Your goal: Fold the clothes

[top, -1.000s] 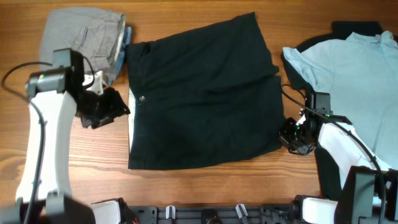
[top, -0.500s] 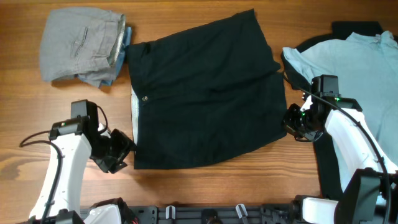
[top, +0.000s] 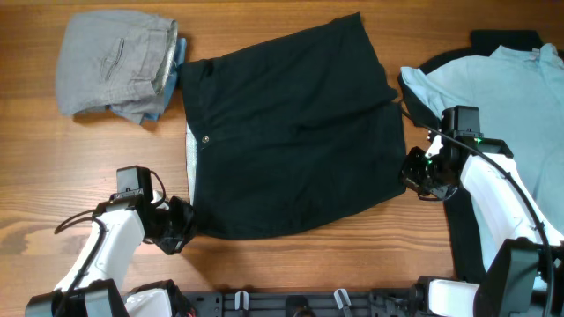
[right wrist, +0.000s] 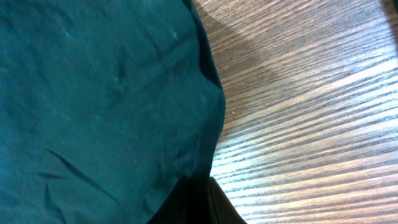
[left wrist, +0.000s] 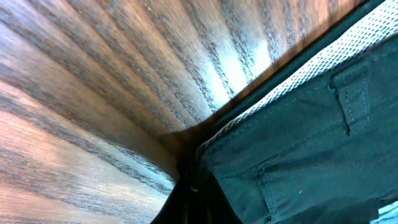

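The shorts (top: pixel 291 132) lie unfolded, so my left gripper should next move up, carry the fabric outward and release it partway along the waistband edge, which runs outward from my gripper.
Black shorts (top: pixel 291 132) lie spread flat in the middle of the wooden table, waistband to the left with its pale mesh lining showing (left wrist: pixel 298 68). My left gripper (top: pixel 181 226) is at the shorts' near left corner, its fingers (left wrist: pixel 194 196) closed on the waistband corner (left wrist: pixel 249 155). My right gripper (top: pixel 414 176) is at the shorts' near right edge, its fingers (right wrist: pixel 202 199) closed on the hem of the dark fabric (right wrist: pixel 112 93).
A folded grey garment (top: pixel 115 62) on a blue piece lies at the far left. A light blue polo shirt (top: pixel 507 114) lies at the right on a black garment (top: pixel 467 251). Bare wood (top: pixel 106 150) shows left of the shorts.
My left arm swung from the waistband's middle down to the shorts' near left corner. My right gripper rose slightly, lifting the near right corner.
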Robot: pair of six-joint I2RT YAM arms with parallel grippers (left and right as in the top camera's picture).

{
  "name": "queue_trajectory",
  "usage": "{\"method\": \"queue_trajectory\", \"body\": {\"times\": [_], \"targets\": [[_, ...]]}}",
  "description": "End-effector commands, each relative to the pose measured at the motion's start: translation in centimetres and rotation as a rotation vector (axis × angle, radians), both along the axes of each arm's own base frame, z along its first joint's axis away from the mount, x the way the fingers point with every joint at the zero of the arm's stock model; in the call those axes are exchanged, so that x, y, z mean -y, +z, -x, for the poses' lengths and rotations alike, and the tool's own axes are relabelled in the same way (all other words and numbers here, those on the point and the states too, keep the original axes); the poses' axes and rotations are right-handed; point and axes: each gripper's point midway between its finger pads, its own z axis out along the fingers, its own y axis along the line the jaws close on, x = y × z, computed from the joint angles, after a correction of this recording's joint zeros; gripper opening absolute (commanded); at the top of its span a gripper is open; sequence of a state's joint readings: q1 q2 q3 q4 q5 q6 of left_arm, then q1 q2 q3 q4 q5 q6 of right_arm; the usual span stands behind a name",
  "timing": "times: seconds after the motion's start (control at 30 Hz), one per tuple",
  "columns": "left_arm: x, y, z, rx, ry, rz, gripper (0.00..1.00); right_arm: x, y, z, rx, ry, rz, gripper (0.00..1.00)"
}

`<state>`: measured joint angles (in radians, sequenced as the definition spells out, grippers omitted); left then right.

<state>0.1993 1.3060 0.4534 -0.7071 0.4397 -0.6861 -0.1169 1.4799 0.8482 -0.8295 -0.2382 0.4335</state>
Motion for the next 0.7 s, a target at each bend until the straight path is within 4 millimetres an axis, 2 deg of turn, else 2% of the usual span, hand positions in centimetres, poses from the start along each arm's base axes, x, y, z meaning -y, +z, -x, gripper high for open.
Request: {"method": "queue_trajectory", "body": {"times": [0.0,0.07,0.1,0.17,0.23,0.27,0.33,0.37,0.4,0.43,0.5,0.57,0.67], "targets": [[0.4,0.0,0.7,-0.010,-0.023,0.043,0.04,0.4,0.5,-0.1,-0.008,0.012,0.020,0.08],[0.6,2.1,-0.4,0.032,-0.033,0.110,0.04,1.0,1.9,-0.1,-0.021,0.004,0.044,0.06],[-0.1,3.4,-0.8,0.040,-0.065,0.094,0.04,1.4,3.0,-0.2,-0.018,0.005,0.065,0.06],[-2.2,6.1,-0.8,0.013,-0.112,-0.013,0.04,1.7,6.4,-1.0,0.035,0.044,0.088,0.04],[-3.6,8.4,-1.0,0.010,-0.122,-0.099,0.04,2.0,8.6,-1.3,0.063,0.038,0.100,0.04],[-4.2,10.7,-1.5,0.054,-0.143,-0.143,0.04,2.2,10.7,-1.4,0.094,0.036,0.114,0.04],[-4.3,13.2,-1.7,0.117,-0.142,-0.171,0.04,2.4,13.8,-1.5,0.157,0.030,0.137,0.04],[-4.3,14.8,-1.6,0.156,-0.143,-0.187,0.04,2.8,15.8,-1.5,0.200,0.023,0.164,0.05],[-4.5,16.7,-1.6,0.208,-0.151,-0.223,0.04,3.4,18.6,-1.5,0.268,0.009,0.208,0.04],[-4.7,18.6,-1.3,0.254,-0.146,-0.257,0.04,3.7,20.1,-1.3,0.304,0.000,0.234,0.04],[-4.5,20.1,-0.6,0.297,-0.142,-0.278,0.04,3.9,21.7,-0.3,0.320,-0.008,0.256,0.04],[-4.1,20.4,0.8,0.292,-0.143,-0.278,0.04,3.9,21.8,0.5,0.293,-0.008,0.255,0.04],[-4.7,20.5,1.2,0.292,-0.137,-0.323,0.04,3.9,21.9,-0.6,0.320,-0.010,0.253,0.05]]}}
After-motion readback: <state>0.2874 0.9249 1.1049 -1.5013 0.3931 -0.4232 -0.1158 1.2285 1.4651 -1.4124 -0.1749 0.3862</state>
